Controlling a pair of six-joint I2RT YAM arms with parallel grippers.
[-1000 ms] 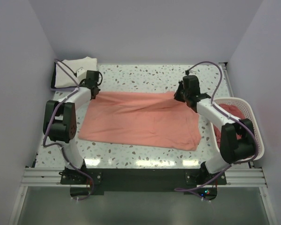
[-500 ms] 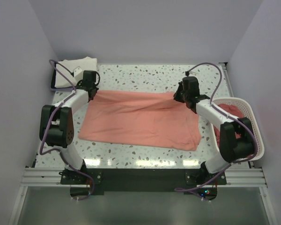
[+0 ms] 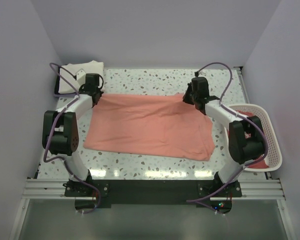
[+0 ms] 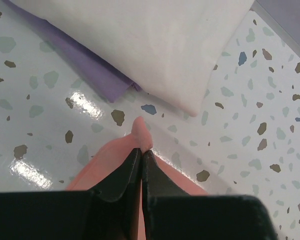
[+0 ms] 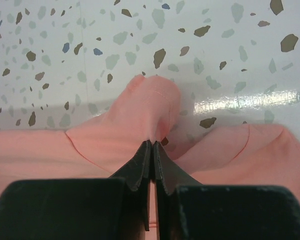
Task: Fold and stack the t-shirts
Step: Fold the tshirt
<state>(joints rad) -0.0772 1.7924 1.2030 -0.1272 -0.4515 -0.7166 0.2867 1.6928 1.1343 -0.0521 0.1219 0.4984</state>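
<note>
My left gripper next draws back over the t-shirt's flat body (image 3: 98, 120) and releases its corner, since the salmon-pink t-shirt (image 3: 150, 125) stretches back from its pinched far corner.
A salmon-pink t-shirt (image 3: 150, 125) lies spread across the middle of the speckled table. My left gripper (image 3: 96, 95) is shut on its far left corner; in the left wrist view the pink cloth (image 4: 140, 132) pokes out between the closed black fingertips (image 4: 127, 167). My right gripper (image 3: 190, 96) is shut on its far right corner, and the right wrist view shows bunched pink cloth (image 5: 150, 110) pinched at the fingertips (image 5: 142, 160). A folded cream-white t-shirt (image 3: 80, 75) lies at the far left corner, also seen in the left wrist view (image 4: 140, 45). Darker pink-red shirts (image 3: 247, 122) sit in the basket.
A white lattice basket (image 3: 267, 130) stands at the right edge of the table. A purple sheet (image 4: 85, 65) lies under the cream-white shirt. Pale walls close in the table at the back and both sides.
Both grippers have moved a little toward the far edge, drawing the shirt's far edge back and straighter. The right forearm now lies over the basket.
</note>
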